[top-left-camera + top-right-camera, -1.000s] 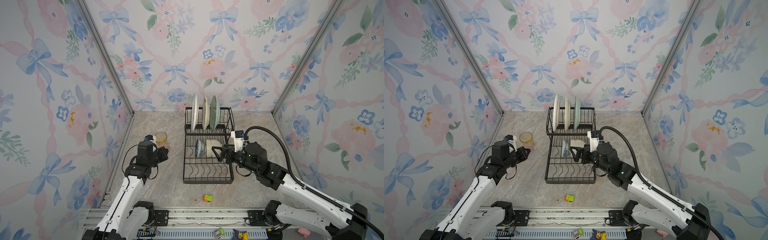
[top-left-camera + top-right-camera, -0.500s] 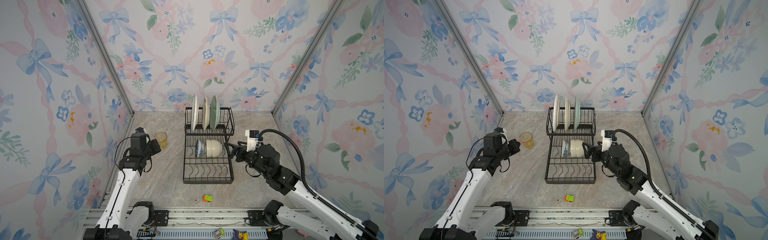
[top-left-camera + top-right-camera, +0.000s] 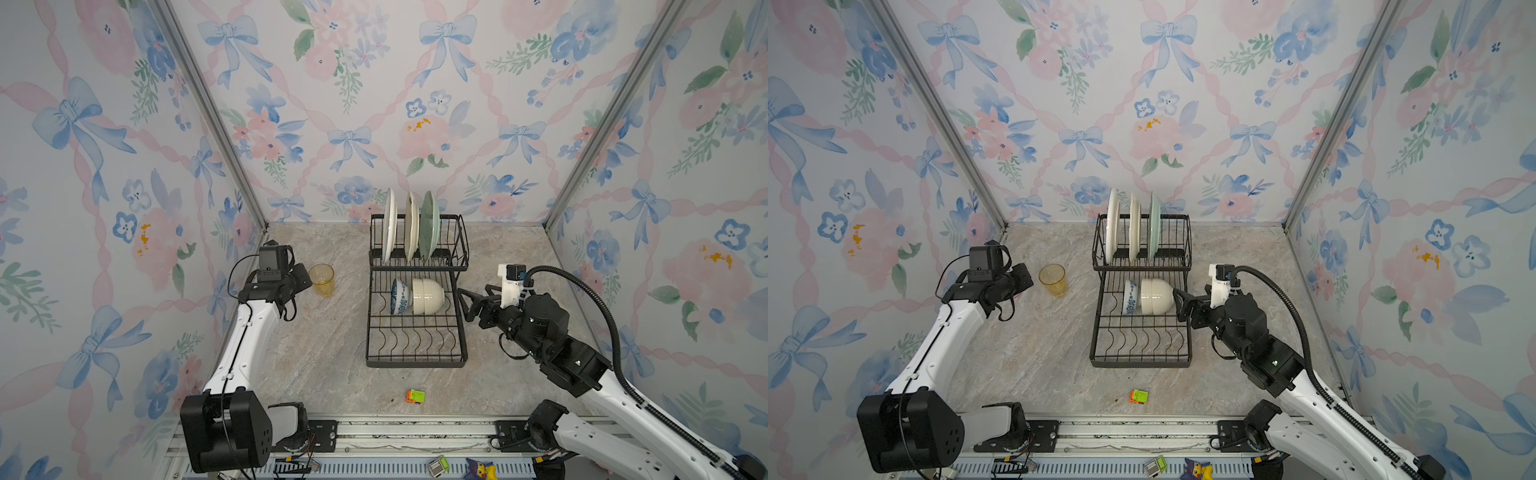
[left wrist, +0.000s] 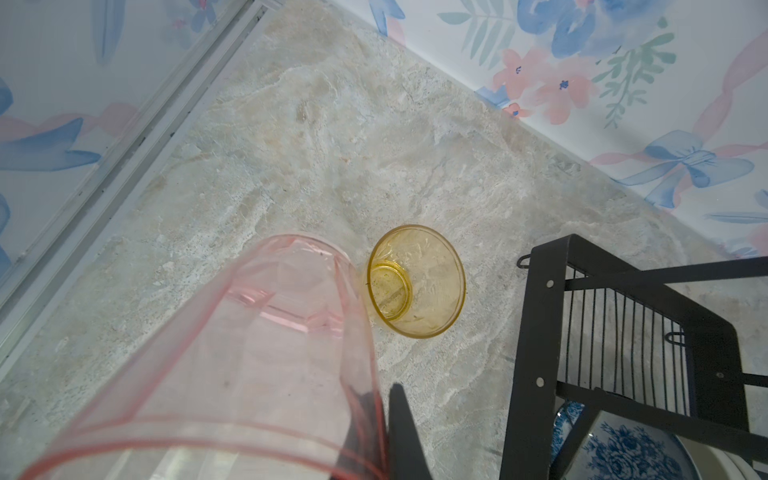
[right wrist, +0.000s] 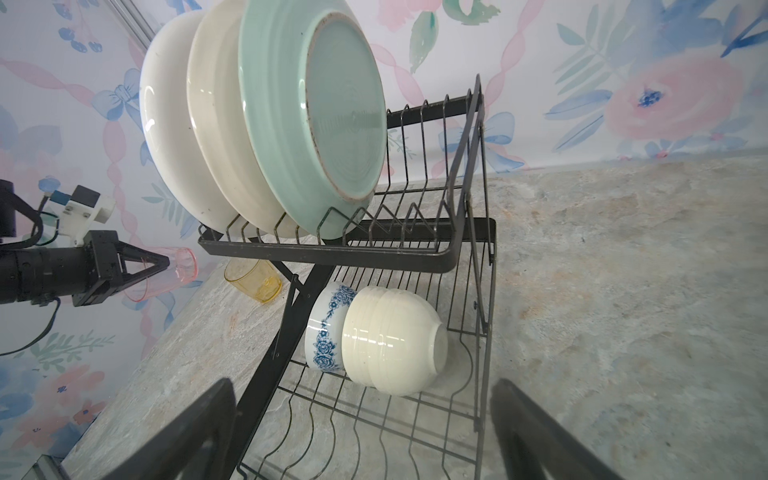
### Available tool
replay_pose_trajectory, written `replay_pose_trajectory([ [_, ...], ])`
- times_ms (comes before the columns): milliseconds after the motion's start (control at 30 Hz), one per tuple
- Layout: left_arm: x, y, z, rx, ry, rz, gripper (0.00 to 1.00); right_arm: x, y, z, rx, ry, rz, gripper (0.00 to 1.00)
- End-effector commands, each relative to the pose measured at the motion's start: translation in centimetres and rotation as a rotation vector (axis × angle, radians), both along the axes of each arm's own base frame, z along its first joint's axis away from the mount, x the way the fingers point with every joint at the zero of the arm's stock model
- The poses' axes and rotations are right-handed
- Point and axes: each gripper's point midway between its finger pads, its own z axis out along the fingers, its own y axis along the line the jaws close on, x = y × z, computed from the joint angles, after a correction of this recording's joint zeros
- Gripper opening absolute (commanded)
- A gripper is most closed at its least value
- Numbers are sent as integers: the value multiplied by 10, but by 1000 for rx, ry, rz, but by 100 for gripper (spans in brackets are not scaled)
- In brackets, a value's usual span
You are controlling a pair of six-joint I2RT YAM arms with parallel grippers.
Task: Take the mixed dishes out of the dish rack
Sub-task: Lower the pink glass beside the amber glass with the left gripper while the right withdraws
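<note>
The left gripper lowers the pink tumbler's base onto clear marble beside the amber tumbler (image 3: 321,279) next and releases the pink tumbler's side, since that spot lies below it.
The black wire dish rack (image 3: 415,360) stands mid-table. Its upper basket holds three upright plates: white (image 3: 389,226), cream (image 3: 410,226), pale green (image 3: 429,226). On the lower tray nested white bowls (image 3: 429,296) lie on their sides, against a blue-patterned bowl (image 3: 400,296). My right gripper (image 3: 465,300) hovers open just right of the rack, level with the bowls; in the right wrist view its fingers (image 5: 208,419) frame the tray's edge. My left gripper (image 4: 384,432) is shut on the wall of the pink tumbler (image 4: 249,353), tilted above the table. The amber tumbler (image 3: 321,279) stands beside it.
A small orange-green toy block (image 3: 415,396) lies on the marble top in front of the rack. Floral walls close in on the left, back and right. A metal rail (image 3: 415,432) with small toys runs along the near edge.
My right gripper has pulled back to the right, out of the rack and away from the bowls. My left arm has drawn back toward the left wall, still holding the pink tumbler.
</note>
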Motion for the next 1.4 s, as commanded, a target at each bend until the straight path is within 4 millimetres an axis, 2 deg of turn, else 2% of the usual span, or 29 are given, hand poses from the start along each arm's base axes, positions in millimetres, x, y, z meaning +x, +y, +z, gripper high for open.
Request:
replay_pose_trajectory([
  [0,8,3,-1,14,18,-16,0,-2,-5,-13,-42,12,-3,97],
  [200,23,16,-22,26,85,-6,0,-4,-1,-19,-56,21,25,97],
  [533,66,14,-44,-30,150,-45,0,-1,6,-28,-60,65,41,97],
  [700,81,18,-64,-19,228,-58,0,-2,6,-32,-70,87,43,97],
  [967,92,30,-79,17,278,-49,0,-1,0,-34,-75,100,9,97],
  [1133,97,34,-81,23,292,-49,0,0,1,-37,-78,112,8,97],
  [1167,98,34,-81,25,293,-50,2,1,1,-37,-77,115,7,97],
  [1233,99,36,-82,29,301,-48,12,2,1,-39,-79,121,2,97],
  [1367,99,40,-86,29,308,-46,15,3,-1,-40,-83,135,-13,97],
])
